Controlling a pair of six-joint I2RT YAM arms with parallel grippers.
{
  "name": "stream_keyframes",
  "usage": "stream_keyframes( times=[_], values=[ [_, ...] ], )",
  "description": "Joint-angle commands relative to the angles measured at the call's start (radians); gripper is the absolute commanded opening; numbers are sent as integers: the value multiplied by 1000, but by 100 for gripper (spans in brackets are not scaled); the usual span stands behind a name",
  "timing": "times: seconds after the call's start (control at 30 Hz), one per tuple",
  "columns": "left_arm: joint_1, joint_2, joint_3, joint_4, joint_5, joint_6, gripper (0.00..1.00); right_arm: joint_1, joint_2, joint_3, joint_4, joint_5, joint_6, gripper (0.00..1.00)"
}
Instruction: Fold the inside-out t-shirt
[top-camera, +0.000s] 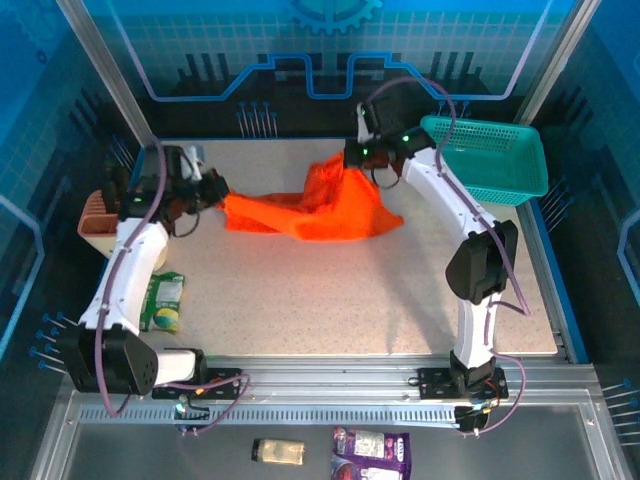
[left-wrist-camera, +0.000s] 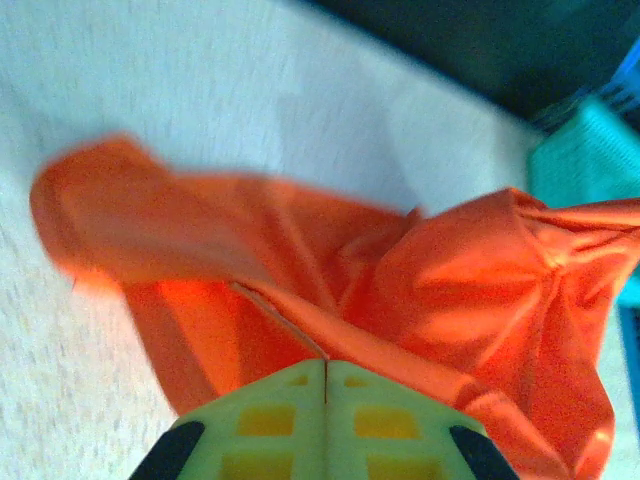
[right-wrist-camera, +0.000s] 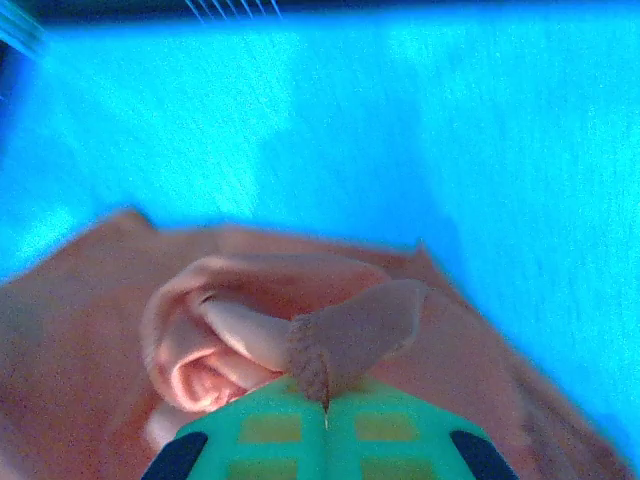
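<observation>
The tabletop between my right gripper and the teal basket is bare, so my right gripper will pull the raised fold toward the basket next and release it.
The inside-out t-shirt (top-camera: 320, 208), bright orange, lies bunched at the back middle of the table, stretched between both arms. My left gripper (top-camera: 215, 190) is shut on its left edge; in the left wrist view a thin hem of the t-shirt (left-wrist-camera: 400, 290) runs into the closed jaws of the left gripper (left-wrist-camera: 326, 366). My right gripper (top-camera: 352, 160) is shut on a raised fold at the shirt's upper right. In the right wrist view a bunched fold of the t-shirt (right-wrist-camera: 300, 330) sticks out from the closed right gripper (right-wrist-camera: 326, 402), looking pale under blue light.
A teal mesh basket (top-camera: 495, 160) stands at the back right, close to the right arm. A brown rack (top-camera: 98, 222) sits at the left edge, and a green packet (top-camera: 163, 300) lies near the left arm. Small items (top-camera: 370, 452) lie below the table's front rail.
</observation>
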Motion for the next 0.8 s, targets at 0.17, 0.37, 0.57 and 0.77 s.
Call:
stream_keyframes(
  times=[0.17,0.37,0.57,0.77],
  values=[
    [64,-189,151,126,285,31,0,-46,160,465,-56,-92,-120,0],
    [-190,-197,9,215,477,46,0,-158,158,345,56,-101,-51,0],
    [-641,-2,-56,215,419,123,0,-270,228,346,-113,-65,14,13],
    [-817,203,75,69,293,215,39,-282,69,85,-93,-40,-14,34]
  ],
)
